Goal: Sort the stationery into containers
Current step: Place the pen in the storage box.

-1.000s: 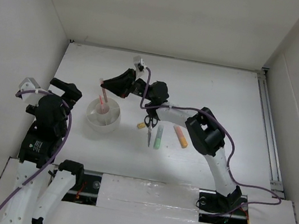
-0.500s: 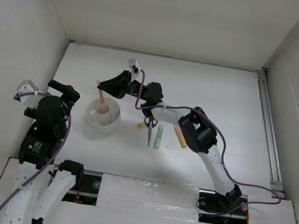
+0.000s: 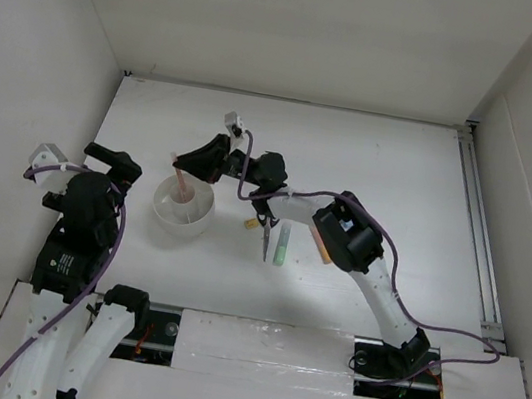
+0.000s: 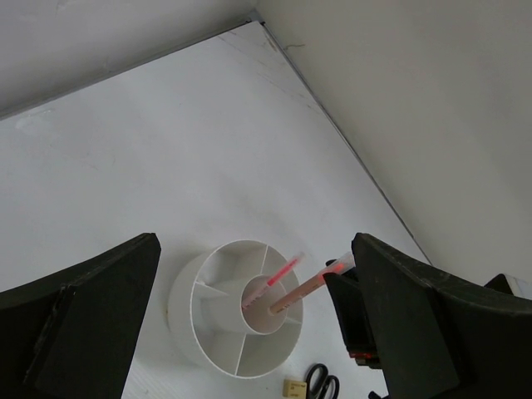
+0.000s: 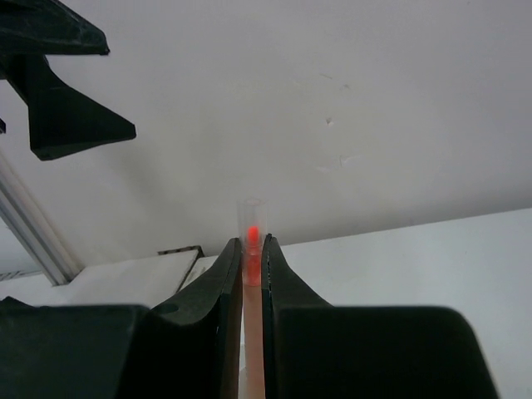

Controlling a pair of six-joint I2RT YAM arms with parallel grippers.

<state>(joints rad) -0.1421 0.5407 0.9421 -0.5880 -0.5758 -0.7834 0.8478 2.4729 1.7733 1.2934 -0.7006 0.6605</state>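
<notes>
My right gripper should bring the thin pink pen down slightly toward the tub's centre cup (image 3: pixel 183 194), and only then should it let go of the pen.
The round white tub (image 3: pixel 164 216) with wedge compartments stands left of centre. My right gripper (image 3: pixel 189 160) is shut on a thin pink pen (image 3: pixel 182 186), held slanted with its lower end in the tub's centre cup. The right wrist view shows the fingers (image 5: pixel 229 270) clamped on the pen (image 5: pixel 252 223). In the left wrist view, a second pink pen (image 4: pixel 281 273) leans in the centre cup beside the held pen (image 4: pixel 306 293). My left gripper (image 3: pixel 110 161) is open and empty, left of the tub (image 4: pixel 187 328). No blue marker is in view.
Right of the tub lie black-handled scissors (image 3: pixel 265 230), a tan eraser (image 3: pixel 252 225), a green marker (image 3: pixel 282 245) and an orange marker (image 3: pixel 321 243) partly under my right arm. White walls close in on the left, back and right.
My right gripper has moved left and down with the pink pen, bringing its lower end into the tub's centre cup. My left arm has shifted only slightly.
</notes>
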